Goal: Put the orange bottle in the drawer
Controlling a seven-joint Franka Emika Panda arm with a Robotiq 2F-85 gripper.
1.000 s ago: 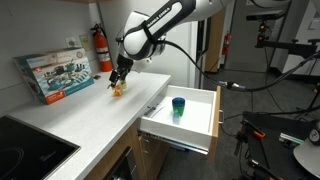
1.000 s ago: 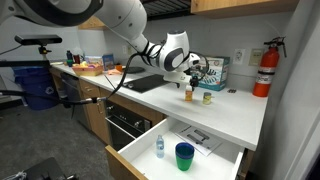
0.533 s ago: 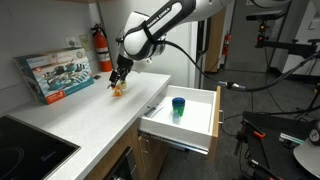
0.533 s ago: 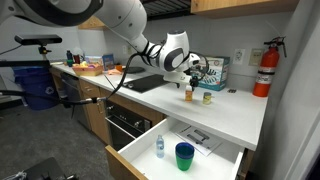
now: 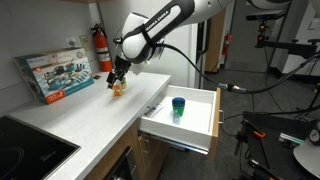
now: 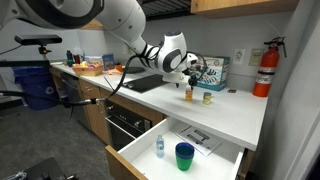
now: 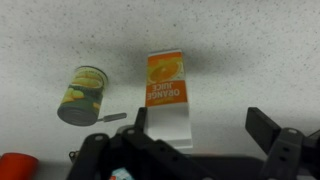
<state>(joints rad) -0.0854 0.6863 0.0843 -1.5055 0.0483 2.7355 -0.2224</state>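
The orange juice carton's pale top is much nearer to one finger, so next I need to move my gripper to the left in the wrist view to center on it and close.
The orange juice carton stands on the white counter; it also shows in an exterior view. In the wrist view its orange label and pale top lie just inside one finger. My gripper hovers right above it, open, with the fingers spread wide and not touching it that I can see. It also shows in an exterior view. The white drawer is pulled out below the counter edge, seen in both exterior views.
A teal cup stands in the drawer with a small light blue bottle and papers. A small yellow-green object sits beside the orange juice carton. A boxed item and a fire extinguisher stand at the wall.
The gripper has shifted only slightly above the carton. The carton and drawer have not moved.
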